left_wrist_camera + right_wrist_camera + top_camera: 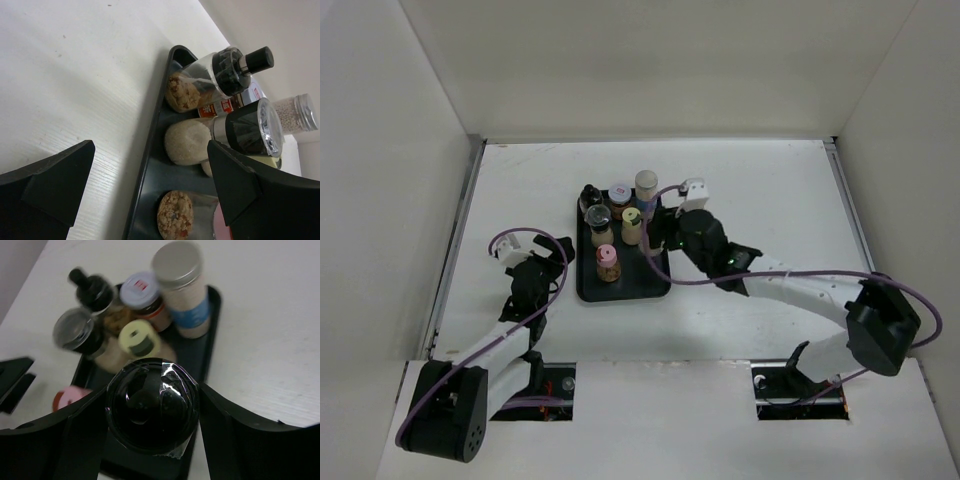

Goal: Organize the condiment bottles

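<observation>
Next, my right gripper will shift left in the top view, lower and release, as the free tray bottom point(641, 277) point(131, 456) beside the pink-capped bottle lies below it on that side.
Several condiment bottles stand in the black tray point(655, 290): a small black-capped one point(588, 192), a white-lidded jar point(619, 193), the tall grey-capped one with a blue label point(646, 182), a black-topped grinder point(597, 215), a pale-yellow-capped one point(631, 215) and a pink-capped one point(606, 255). My right gripper point(152, 407) is shut on a black-capped bottle point(150, 402) over the tray's near right part. I cannot tell whether the bottle touches the tray. My left gripper point(557, 257) is open and empty at the tray's left edge point(150, 150), facing the pink-capped bottle point(175, 215).
White walls enclose the white table point(770, 190) at the left, back and right. The right arm point(790, 285) stretches across the table from the near right to the tray. Bare table surface lies left of the tray in the left wrist view point(75, 75).
</observation>
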